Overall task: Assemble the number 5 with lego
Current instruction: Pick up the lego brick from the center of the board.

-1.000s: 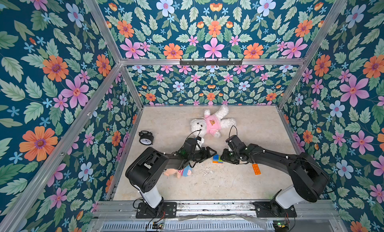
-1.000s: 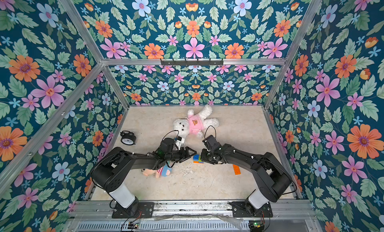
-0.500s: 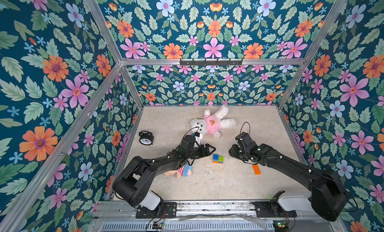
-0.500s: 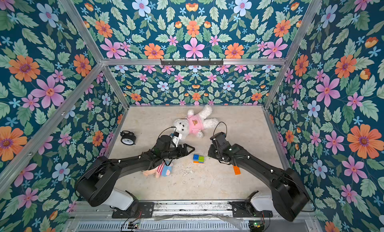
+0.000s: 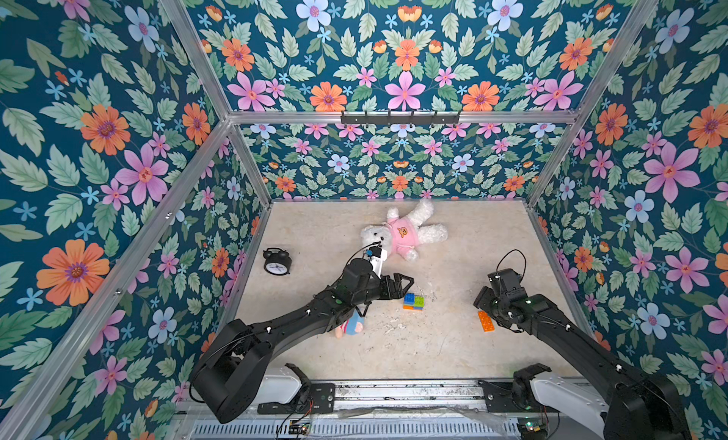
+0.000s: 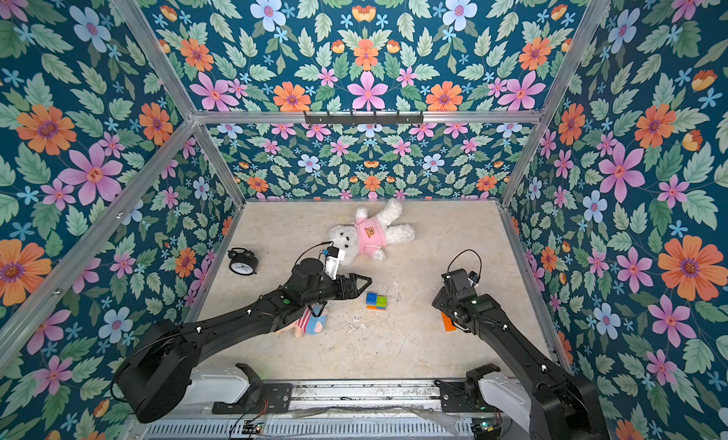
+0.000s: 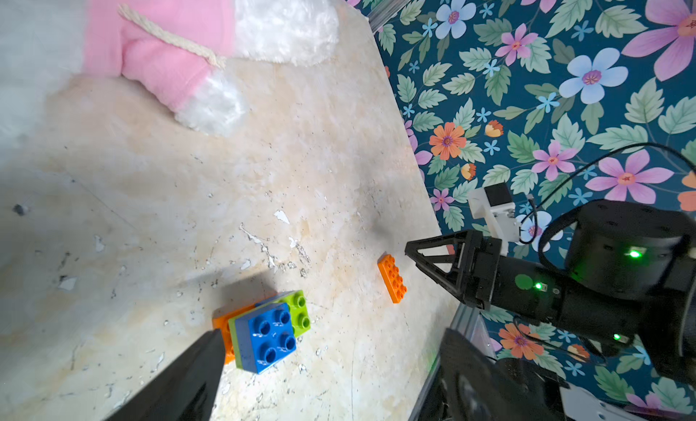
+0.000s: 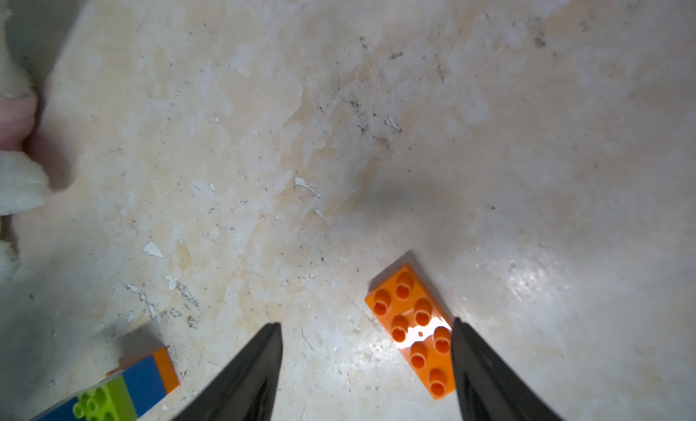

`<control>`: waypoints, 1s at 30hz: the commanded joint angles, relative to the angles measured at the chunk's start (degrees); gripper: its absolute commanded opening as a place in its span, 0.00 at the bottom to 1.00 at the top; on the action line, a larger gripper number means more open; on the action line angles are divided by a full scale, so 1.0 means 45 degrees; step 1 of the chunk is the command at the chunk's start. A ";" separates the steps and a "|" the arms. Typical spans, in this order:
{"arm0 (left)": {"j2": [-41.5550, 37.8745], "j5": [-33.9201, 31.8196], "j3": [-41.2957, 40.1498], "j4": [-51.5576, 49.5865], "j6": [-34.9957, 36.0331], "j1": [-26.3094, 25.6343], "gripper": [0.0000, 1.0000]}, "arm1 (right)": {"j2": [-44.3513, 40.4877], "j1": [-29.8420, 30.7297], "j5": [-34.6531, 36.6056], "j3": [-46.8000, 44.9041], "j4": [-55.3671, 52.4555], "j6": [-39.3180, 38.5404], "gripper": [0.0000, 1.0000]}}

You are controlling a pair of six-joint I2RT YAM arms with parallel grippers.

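My right gripper needs to turn in line and go down to close on the long sides of the long orange brick (image 5: 485, 320), because the brick lies slanted below the open fingers.
A small joined lego stack (image 5: 413, 302) (image 6: 376, 301) of orange, blue and lime green bricks rests on the table's middle. My left gripper (image 5: 405, 286) (image 7: 331, 336) is open just left of it and holds nothing. In the left wrist view the stack (image 7: 263, 330) sits close to one finger without being gripped. A loose long orange brick (image 5: 485, 320) (image 8: 412, 327) lies studs up to the right. My right gripper (image 8: 366, 325) hangs open over it, one finger at the brick's edge. In both top views that gripper (image 5: 481, 300) (image 6: 439, 302) is mostly hidden by its wrist.
A white teddy in a pink shirt (image 5: 405, 231) lies behind the stack. A black alarm clock (image 5: 277, 262) stands at the left. A small striped plush doll (image 5: 350, 326) lies under my left forearm. Floral walls close in the table on three sides.
The right gripper has pulled away from the stack, which now lies free on the table. The right arm has swung right to the loose orange brick.
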 commanded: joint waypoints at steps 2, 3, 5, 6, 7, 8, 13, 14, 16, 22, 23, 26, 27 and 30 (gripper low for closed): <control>-0.0080 -0.0349 0.0020 0.0079 0.0227 -0.0049 0.96 | 0.0566 -0.0011 0.0116 -0.0075 0.0011 0.0094 0.76; -0.0062 -0.0327 0.0045 0.0098 0.0230 -0.0042 0.97 | 0.0654 0.0002 0.0132 -0.0213 0.0245 0.0073 0.76; -0.0026 -0.0296 0.0079 0.0175 0.0223 -0.0040 0.97 | 0.0899 -0.0027 0.0019 -0.0435 0.0642 0.0017 0.76; -0.0021 -0.0319 0.0109 0.0149 0.0208 -0.0038 0.98 | 0.1024 -0.0018 -0.0089 -0.0475 0.0721 -0.0009 0.76; -0.0048 -0.0362 0.0120 0.0082 0.0241 -0.0038 0.98 | 0.1147 -0.0020 -0.0163 -0.0585 0.0826 -0.0001 0.76; -0.0059 -0.0397 0.0107 0.0061 0.0246 -0.0040 0.99 | 0.1258 -0.0027 -0.0238 -0.0623 0.0845 0.0022 0.74; -0.0257 -0.0639 0.0025 -0.0131 0.0373 -0.0039 0.99 | 0.1047 -0.0027 -0.0467 -0.0854 0.0907 -0.0051 0.69; -0.0289 -0.0713 0.0021 -0.0186 0.0400 -0.0046 0.99 | 0.1064 -0.0021 -0.0602 -0.0896 0.0932 -0.0076 0.68; -0.0319 -0.0819 0.0001 -0.0279 0.0469 -0.0044 0.99 | 0.1177 0.0101 -0.0827 -0.0897 0.0856 -0.0125 0.64; -0.0275 -0.0906 -0.0029 -0.0390 0.0529 -0.0049 0.99 | 0.1847 0.1219 0.0138 -0.0474 0.0193 0.0131 0.59; -0.0275 -0.0909 -0.0049 -0.0422 0.0534 -0.0029 0.99 | 0.1959 0.1229 0.0269 -0.0477 0.0196 0.0141 0.58; -0.0273 -0.0882 -0.0091 -0.0458 0.0536 -0.0043 0.99 | 0.2292 0.1233 0.0458 -0.0411 0.0141 0.0232 0.54; -0.0275 -0.0895 -0.0089 -0.0500 0.0534 -0.0040 0.99 | 0.2358 0.1249 0.0481 -0.0409 0.0149 0.0281 0.53; -0.0324 -0.0939 -0.0134 -0.0527 0.0532 -0.0034 0.99 | 0.2512 0.1252 0.0566 -0.0564 0.0304 0.0332 0.50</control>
